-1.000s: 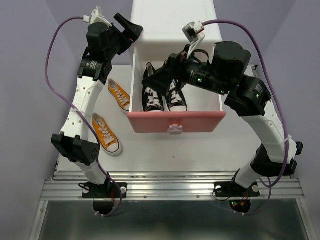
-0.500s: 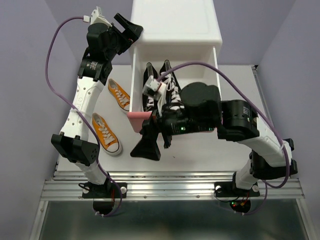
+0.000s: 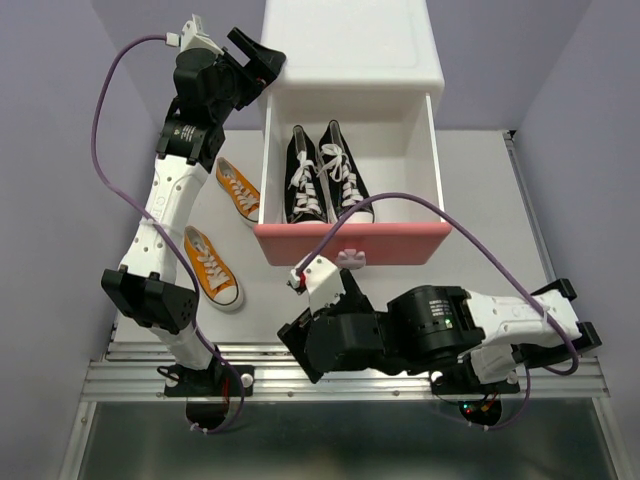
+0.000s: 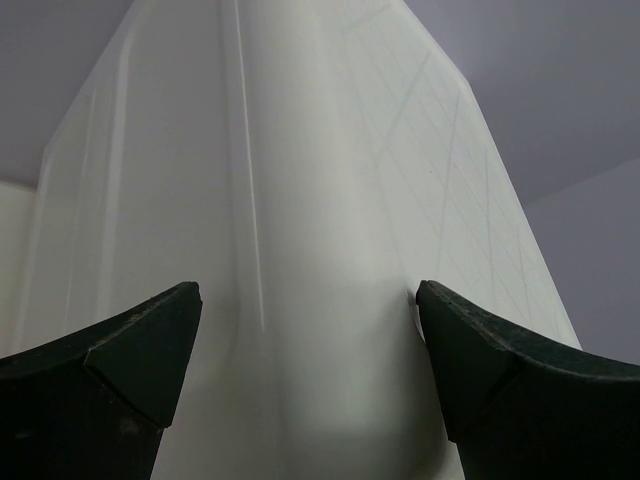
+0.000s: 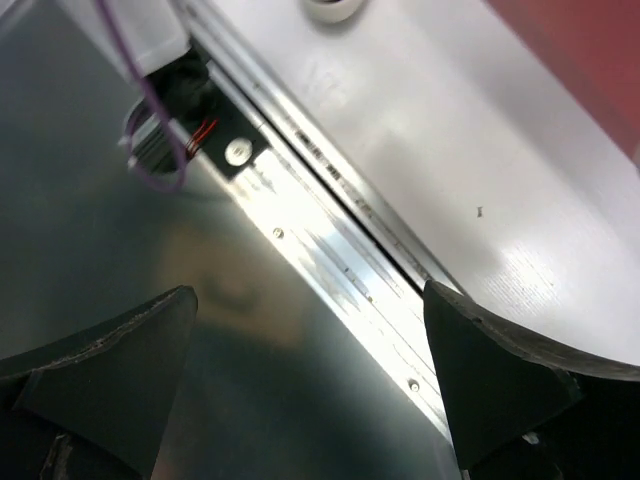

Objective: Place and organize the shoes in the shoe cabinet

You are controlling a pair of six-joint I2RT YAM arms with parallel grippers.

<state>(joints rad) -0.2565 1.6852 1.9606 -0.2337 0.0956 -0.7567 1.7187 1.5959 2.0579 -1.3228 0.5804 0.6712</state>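
Note:
I will move my right gripper outward next and turn it to straddle the bunny knob (image 3: pixel 350 260), which sticks out of the drawer front beyond my open fingers.
The white shoe cabinet (image 3: pixel 350 50) stands at the back with its pink drawer (image 3: pixel 400 243) pulled out. The black pair of shoes (image 3: pixel 305 185) lies side by side inside it, toes toward me. Two orange shoes lie on the table left of the drawer, one (image 3: pixel 237 188) near its wall and one (image 3: pixel 210 265) nearer me. My left gripper (image 3: pixel 262 62) is open, its fingers either side of the cabinet's upper left corner (image 4: pixel 300 200). My right gripper (image 3: pixel 300 345) is open and empty, low over the table's front edge, pointing down at the rail.
A bunny-shaped knob sits on the drawer front. An aluminium rail (image 5: pixel 340 250) runs along the table's near edge, with a dark metal surface (image 5: pixel 200 380) below it. Purple walls close in both sides. The drawer's pink front (image 5: pixel 590 50) shows in the right wrist view.
My right arm has drawn back out of the drawer and swung down to the table's front edge. The black shoes stay in the drawer. The left arm has not moved.

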